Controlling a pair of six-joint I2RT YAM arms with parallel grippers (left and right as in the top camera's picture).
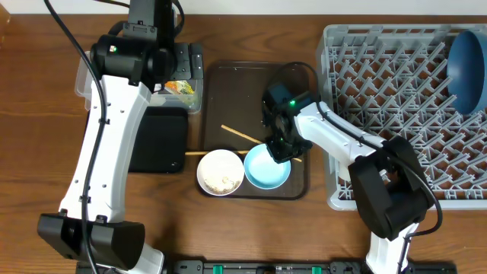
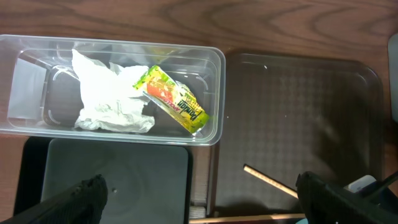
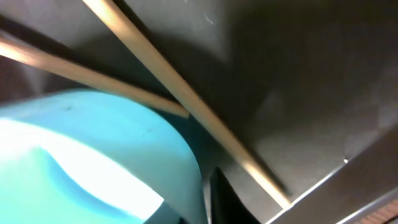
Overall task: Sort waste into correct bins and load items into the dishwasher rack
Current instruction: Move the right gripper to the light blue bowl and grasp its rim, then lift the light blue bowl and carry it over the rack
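Note:
The pegs are empty in the rack's far corner (image 1: 358, 64) by the brown tray, so my right gripper should next rise outward, tilt the light blue bowl (image 1: 267, 169) upright and let go of it there.
My left gripper (image 2: 199, 208) is open and empty above the near wall of the clear tub (image 2: 214, 62), which holds the crumpled tissue (image 2: 112, 93) and the snack wrapper (image 2: 176, 99). The black tray (image 2: 118, 180) lies right below the tub. My right gripper (image 1: 280, 148) is shut on the far right rim of the light blue bowl (image 1: 267, 169), with one finger (image 3: 230, 199) outside its wall (image 3: 93, 155). The white bowl (image 1: 221, 173) holds rice. Two chopsticks (image 1: 240, 134) lie on the brown tray. The dark blue dish (image 1: 468, 68) stands in the grey rack (image 1: 396, 114). The small white cup is out of view.
The brown serving tray (image 1: 255, 91) sits between the bins and the rack, with both bowls at its front edge. One chopstick (image 1: 199, 153) pokes over its left edge towards the black tray (image 1: 156, 141). The rack's left wall stands close to my right arm.

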